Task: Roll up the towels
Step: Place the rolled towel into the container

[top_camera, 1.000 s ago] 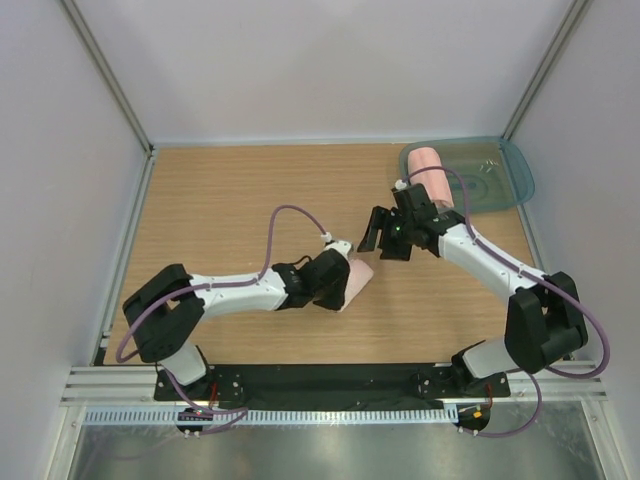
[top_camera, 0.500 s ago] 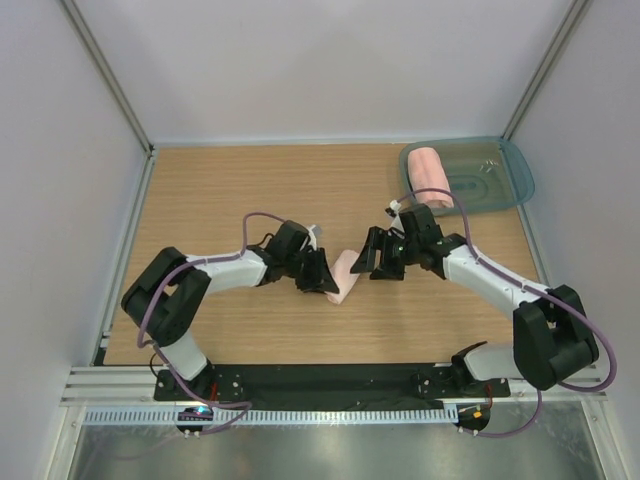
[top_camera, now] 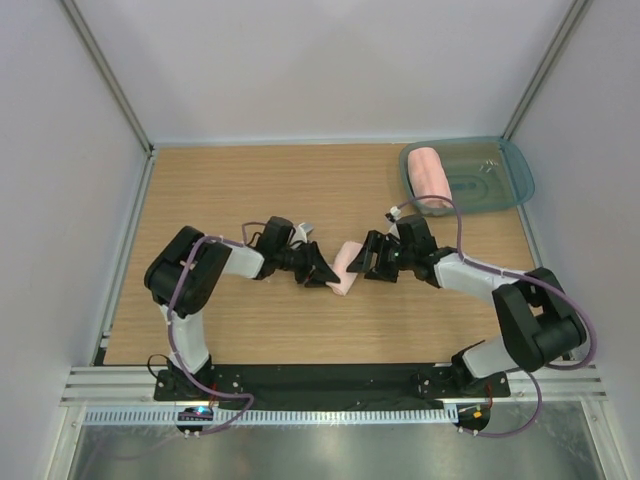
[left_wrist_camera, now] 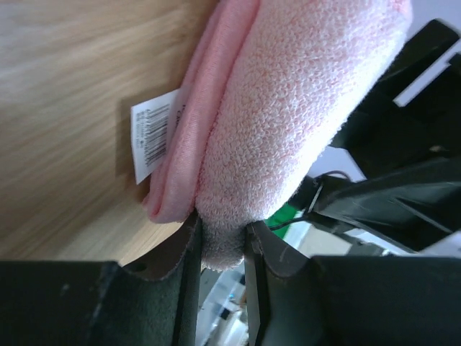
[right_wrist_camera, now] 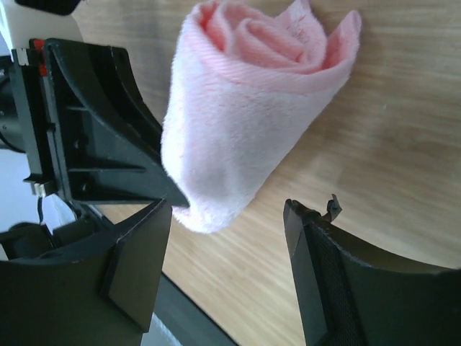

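My right gripper should move toward the left gripper next and bring its open fingers around the rolled towel's free side, because that side is still beyond the ends of the fingers.
A rolled salmon-pink towel (top_camera: pixel 345 268) is held near the middle of the wooden table (top_camera: pixel 220 190). My left gripper (top_camera: pixel 324 272) is shut on its left end. In the left wrist view the fingers (left_wrist_camera: pixel 180 252) pinch the fluffy towel (left_wrist_camera: pixel 288 108), and a white barcode label (left_wrist_camera: pixel 155 133) hangs from it. My right gripper (top_camera: pixel 364 262) stands open just right of the towel. In the right wrist view the roll's spiral end (right_wrist_camera: pixel 252 43) faces up, and its lower end sits by my right gripper's (right_wrist_camera: pixel 227 241) left finger, untouched. A second rolled towel (top_camera: pixel 430 172) lies in the tray.
The teal plastic tray (top_camera: pixel 510 175) sits at the back right corner of the table. White walls with metal frame posts close off the sides and back. The black mounting rail (top_camera: pixel 330 382) runs along the near edge.
My left arm has folded back to the left and turned its wrist, carrying the towel slightly left. My right gripper has come down and left to the towel's right side, still open.
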### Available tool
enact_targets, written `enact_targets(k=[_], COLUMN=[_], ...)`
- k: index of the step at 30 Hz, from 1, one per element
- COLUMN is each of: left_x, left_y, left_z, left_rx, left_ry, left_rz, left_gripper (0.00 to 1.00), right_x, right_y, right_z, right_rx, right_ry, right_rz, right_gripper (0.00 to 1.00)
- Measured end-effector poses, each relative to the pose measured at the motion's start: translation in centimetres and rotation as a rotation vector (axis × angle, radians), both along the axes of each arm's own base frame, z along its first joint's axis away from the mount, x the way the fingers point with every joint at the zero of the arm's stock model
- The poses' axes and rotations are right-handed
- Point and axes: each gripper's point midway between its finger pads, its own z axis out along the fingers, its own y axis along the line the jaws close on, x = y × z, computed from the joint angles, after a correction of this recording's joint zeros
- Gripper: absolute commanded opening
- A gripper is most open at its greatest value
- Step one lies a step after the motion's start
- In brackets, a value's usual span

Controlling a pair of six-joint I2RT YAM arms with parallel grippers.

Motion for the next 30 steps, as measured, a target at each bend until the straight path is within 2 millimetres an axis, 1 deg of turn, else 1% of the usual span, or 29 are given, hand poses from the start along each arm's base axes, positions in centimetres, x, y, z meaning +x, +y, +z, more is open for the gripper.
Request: enact_targets(k=[5, 11, 13, 16, 19, 20, 22, 23, 24, 25, 26, 27, 30], left_x=[0.6, 1.3, 1.5, 1.7, 1.9, 1.9, 2.1, 2.2, 2.3, 2.3, 2.4, 2.5, 2.4], left_y=[0.4, 0.3, 0.3, 0.3, 0.3, 0.3, 0.3, 0.2, 0.3, 0.3, 0.3, 0.3, 0.8], left_z=[-0.1, -0.2, -0.2, -0.2, -0.3, -0.3, -0.2, -0.1, -0.1, 0.1, 0.4, 0.6, 1.0], left_rx=[-0.037, -0.053, -0.063, -0.081, -0.107, -0.117, -0.131, -0.135, -0.136, -0.144, -0.145, -0.139, -0.09], left_ry=[0.064, 0.105, 0.116, 0.133, 0.161, 0.173, 0.173, 0.176, 0.175, 0.162, 0.144, 0.137, 0.11], left_rz=[0.028, 0.041, 0.037, 0.039, 0.041, 0.042, 0.041, 0.047, 0.049, 0.048, 0.049, 0.055, 0.071], left_gripper=[0.21, 0.21, 0.21, 0.24, 0.27, 0.28, 0.38, 0.47, 0.47, 0.54, 0.57, 0.61, 0.66], right_x=[1.3, 3.8, 4.4, 4.8, 4.9, 4.9, 5.1, 5.2, 5.3, 5.3, 5.4, 5.4, 5.5], right_y=[0.5, 2.1, 2.6, 3.1, 3.6, 3.7, 4.1, 4.3, 4.4, 4.6, 4.7, 4.8, 5.1], right_z=[-3.1, -2.9, -2.9, -2.8, -3.1, -3.3, -3.3, -3.3, -3.3, -3.2, -3.1, -3.0, -2.4], right_rx=[0.03, 0.117, 0.132, 0.144, 0.148, 0.153, 0.174, 0.189, 0.202, 0.214, 0.22, 0.224, 0.205], right_ry=[-0.001, -0.075, -0.093, -0.111, -0.125, -0.129, -0.136, -0.142, -0.144, -0.143, -0.143, -0.145, -0.14], right_rz=[-0.051, -0.067, -0.068, -0.069, -0.072, -0.074, -0.083, -0.086, -0.087, -0.087, -0.085, -0.079, -0.042], right_gripper=[0.7, 0.7, 0.69, 0.64, 0.45, 0.33, 0.23, 0.15, 0.12, 0.1, 0.06, 0.04, 0.01])
